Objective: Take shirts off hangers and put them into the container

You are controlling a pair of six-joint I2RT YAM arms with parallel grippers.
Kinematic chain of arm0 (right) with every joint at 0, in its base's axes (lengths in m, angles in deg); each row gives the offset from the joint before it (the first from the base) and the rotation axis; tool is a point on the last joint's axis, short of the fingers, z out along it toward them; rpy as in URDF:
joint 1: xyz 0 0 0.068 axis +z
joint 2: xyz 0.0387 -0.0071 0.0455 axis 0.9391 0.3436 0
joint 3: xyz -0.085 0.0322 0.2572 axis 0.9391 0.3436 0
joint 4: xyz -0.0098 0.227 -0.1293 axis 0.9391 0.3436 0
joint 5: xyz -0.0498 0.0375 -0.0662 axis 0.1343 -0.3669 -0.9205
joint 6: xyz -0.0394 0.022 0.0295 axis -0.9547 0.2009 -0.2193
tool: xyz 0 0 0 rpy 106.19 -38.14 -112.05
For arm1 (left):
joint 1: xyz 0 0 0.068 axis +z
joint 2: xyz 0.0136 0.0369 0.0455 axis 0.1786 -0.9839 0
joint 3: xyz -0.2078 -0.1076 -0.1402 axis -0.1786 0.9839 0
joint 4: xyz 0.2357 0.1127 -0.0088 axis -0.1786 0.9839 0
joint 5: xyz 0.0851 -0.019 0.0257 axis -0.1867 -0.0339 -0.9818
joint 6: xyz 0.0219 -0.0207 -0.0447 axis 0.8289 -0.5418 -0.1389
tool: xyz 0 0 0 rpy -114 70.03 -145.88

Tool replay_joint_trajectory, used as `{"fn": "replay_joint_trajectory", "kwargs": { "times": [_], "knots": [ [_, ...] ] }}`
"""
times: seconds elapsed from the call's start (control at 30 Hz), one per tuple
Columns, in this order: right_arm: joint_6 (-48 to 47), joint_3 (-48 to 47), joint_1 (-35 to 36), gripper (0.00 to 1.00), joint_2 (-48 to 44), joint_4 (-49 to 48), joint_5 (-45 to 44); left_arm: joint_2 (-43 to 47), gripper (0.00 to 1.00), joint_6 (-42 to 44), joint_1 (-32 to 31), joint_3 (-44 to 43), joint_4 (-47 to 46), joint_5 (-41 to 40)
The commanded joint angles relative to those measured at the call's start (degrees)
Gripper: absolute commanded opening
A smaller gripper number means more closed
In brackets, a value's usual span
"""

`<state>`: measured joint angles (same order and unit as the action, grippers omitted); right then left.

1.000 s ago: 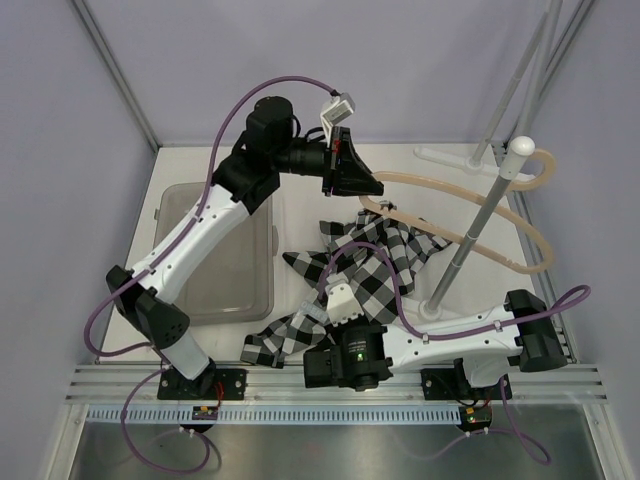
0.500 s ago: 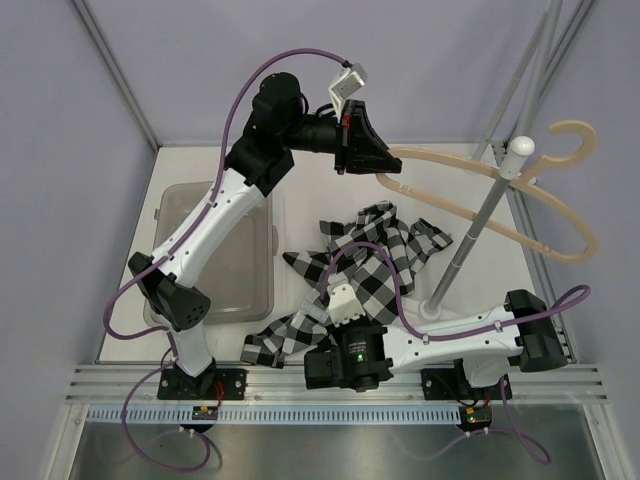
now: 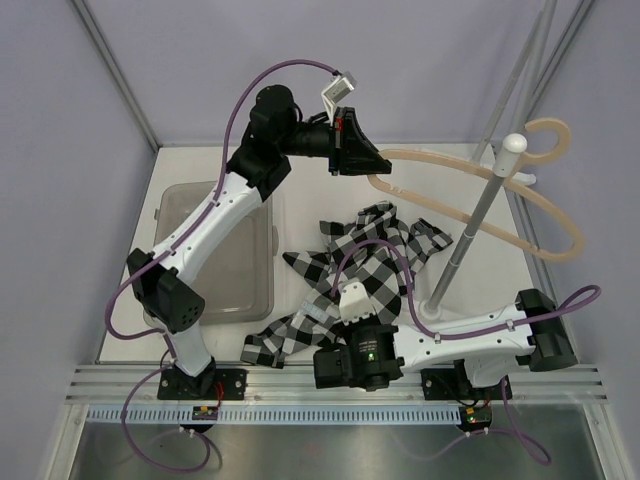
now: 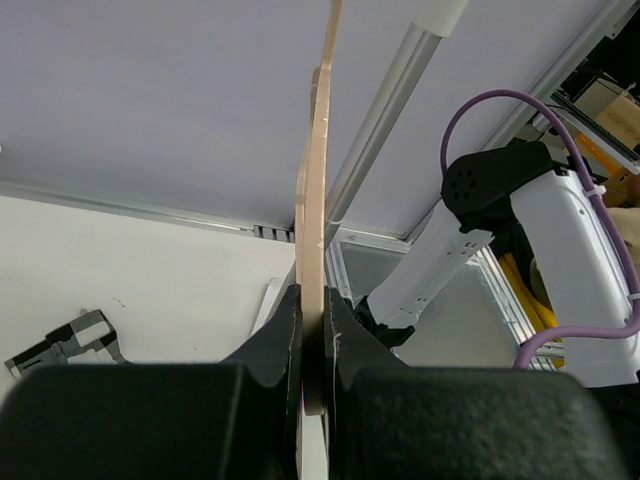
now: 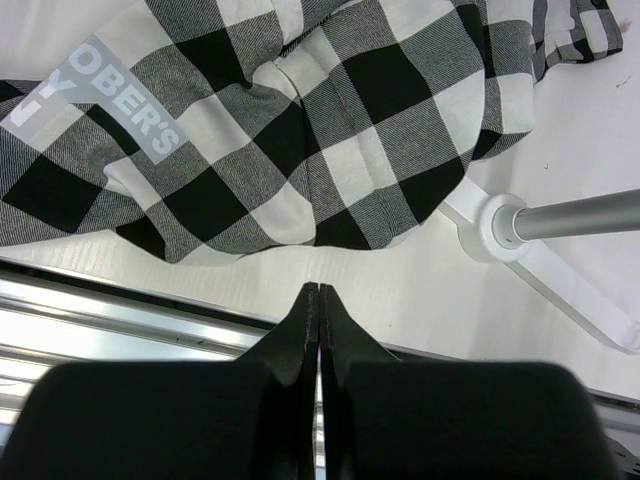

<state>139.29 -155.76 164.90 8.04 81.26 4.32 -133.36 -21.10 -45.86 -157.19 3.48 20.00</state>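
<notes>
The hanger is bare, so my left gripper needs to move slightly to the left in the top view, bring the hanger's hook to the white knob [image 3: 514,145] and release it.
The black-and-white check shirt [image 3: 375,262] lies crumpled on the table in front of the stand, off the hanger; it fills the top of the right wrist view [image 5: 300,120]. My left gripper [image 3: 372,163] is raised at the back and shut on one end of the beige hanger [image 3: 470,205], whose bar runs up between the jaws [image 4: 318,200]. The hanger's loop passes the stand pole, and its hook [image 3: 548,130] sits beside the white knob. The clear container [image 3: 215,250] stands at the left. My right gripper [image 5: 318,290] is shut and empty, low over the table just short of the shirt's edge.
The grey stand pole [image 3: 475,225] with its white knob [image 3: 513,143] rises from a white base [image 5: 500,228] right of the shirt. A metal rail [image 3: 330,385] runs along the near edge. Grey walls close in the back and sides.
The left arm has lifted the hanger a little and moved it right, then drawn it slightly left. The right wrist has shifted a little to the right.
</notes>
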Motion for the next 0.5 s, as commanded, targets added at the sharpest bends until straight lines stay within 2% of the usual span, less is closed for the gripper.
{"fn": "replay_joint_trajectory", "kwargs": {
  "times": [0.0,0.1,0.27,0.47],
  "knots": [
    [3.65,0.74,0.62,0.00,-2.15,0.96,-2.52,4.61,0.00,-2.84,1.29,1.60,-7.35,0.08],
    [3.74,1.44,0.62,0.00,-2.51,0.70,-2.53,4.88,0.00,-3.81,1.65,2.84,-9.29,0.26],
    [3.65,1.53,0.62,0.00,-2.68,0.43,-2.87,3.22,0.00,-5.90,1.65,0.21,-10.86,1.22],
    [3.74,1.71,0.62,0.00,-2.86,0.52,-3.05,2.77,0.00,-5.48,2.26,-2.61,-9.29,1.13]
  ]
}}
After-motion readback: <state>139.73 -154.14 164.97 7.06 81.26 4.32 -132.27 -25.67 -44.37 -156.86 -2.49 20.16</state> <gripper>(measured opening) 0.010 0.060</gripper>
